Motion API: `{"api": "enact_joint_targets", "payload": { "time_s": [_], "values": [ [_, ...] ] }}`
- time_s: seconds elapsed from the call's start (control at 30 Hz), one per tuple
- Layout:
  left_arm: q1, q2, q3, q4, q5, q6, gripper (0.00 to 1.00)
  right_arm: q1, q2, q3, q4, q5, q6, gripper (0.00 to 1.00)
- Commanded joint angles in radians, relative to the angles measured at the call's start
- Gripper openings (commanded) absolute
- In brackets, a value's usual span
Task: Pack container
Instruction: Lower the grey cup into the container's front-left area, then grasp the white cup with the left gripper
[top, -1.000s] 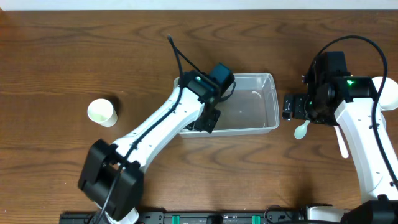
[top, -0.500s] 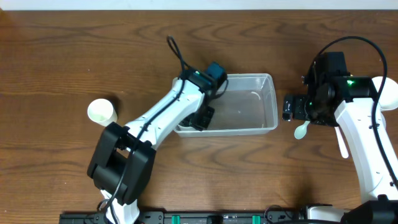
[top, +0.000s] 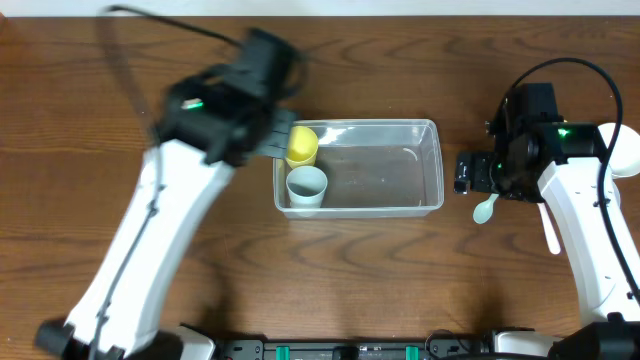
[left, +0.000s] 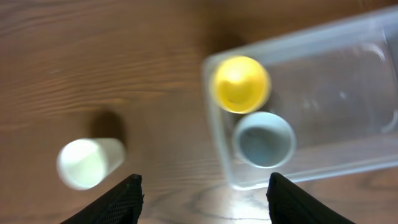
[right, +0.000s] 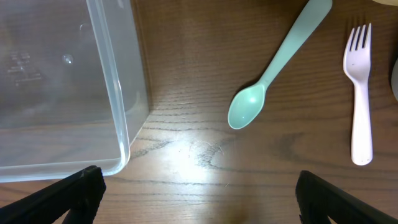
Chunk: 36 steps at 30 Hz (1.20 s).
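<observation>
The white cup's rim (left: 94, 179) is below the robot's left gripper, to the gripper's left in the wrist view, so the left gripper needs to move that way next and lower its fingers onto the rim.
The clear container (top: 436, 160) sits mid-table. A yellow cup (top: 302, 145) and a pale blue cup (top: 307, 186) stand upright in its left end. My left gripper (top: 280, 140) hovers just off the container's (left: 373, 149) left wall, blurred. In the left wrist view it (left: 205, 186) is open and holds nothing, with the yellow cup (left: 241, 84) and blue cup (left: 263, 139) ahead. A white cup (left: 87, 163) stands upright on the wood to their left. My right gripper (top: 465, 172) is open over bare wood beside the container's (right: 124, 112) right end.
A mint spoon (right: 261, 93) and a pale fork (right: 360, 99) lie on the table right of the container, under my right arm. The spoon's bowl (top: 485, 208) shows from overhead. A white bowl (top: 627, 150) sits at the far right edge.
My left arm has pulled out of the container and swung up and to the left, its jaws opening. The yellow and blue cups are now uncovered. The right arm has not moved.
</observation>
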Motion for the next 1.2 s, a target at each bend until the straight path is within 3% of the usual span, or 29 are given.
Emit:
{"api": "enact_joint_targets", "payload": {
  "time_s": [0.0, 0.3, 0.67, 0.9, 1.0, 1.1, 1.17],
  "values": [
    [0.104, -0.004, -0.001, -0.014, -0.031, 0.008, 0.65, -0.011, 0.001, -0.001, 0.005, 0.006, -0.014, 0.99],
    [0.369, 0.061, -0.100, -0.004, -0.023, -0.069, 0.65, -0.011, 0.001, -0.001, 0.010, 0.006, -0.014, 0.99],
    [0.492, 0.268, -0.335, 0.147, 0.087, -0.071, 0.65, -0.011, 0.001, -0.001, 0.008, 0.006, -0.014, 0.99],
    [0.519, 0.386, -0.353, 0.161, 0.087, -0.071, 0.64, -0.011, 0.001, -0.001, 0.008, 0.006, -0.014, 0.99],
    [0.520, 0.401, -0.353, 0.161, 0.087, -0.071, 0.48, -0.011, 0.001, -0.001, 0.008, 0.006, -0.014, 0.99],
    [0.520, 0.401, -0.353, 0.161, 0.086, -0.071, 0.24, -0.011, 0.001, -0.001, 0.008, 0.006, -0.014, 0.99],
    [0.520, 0.401, -0.353, 0.160, 0.086, -0.071, 0.18, -0.011, 0.001, -0.001, 0.006, 0.006, -0.014, 0.99]
  ]
}}
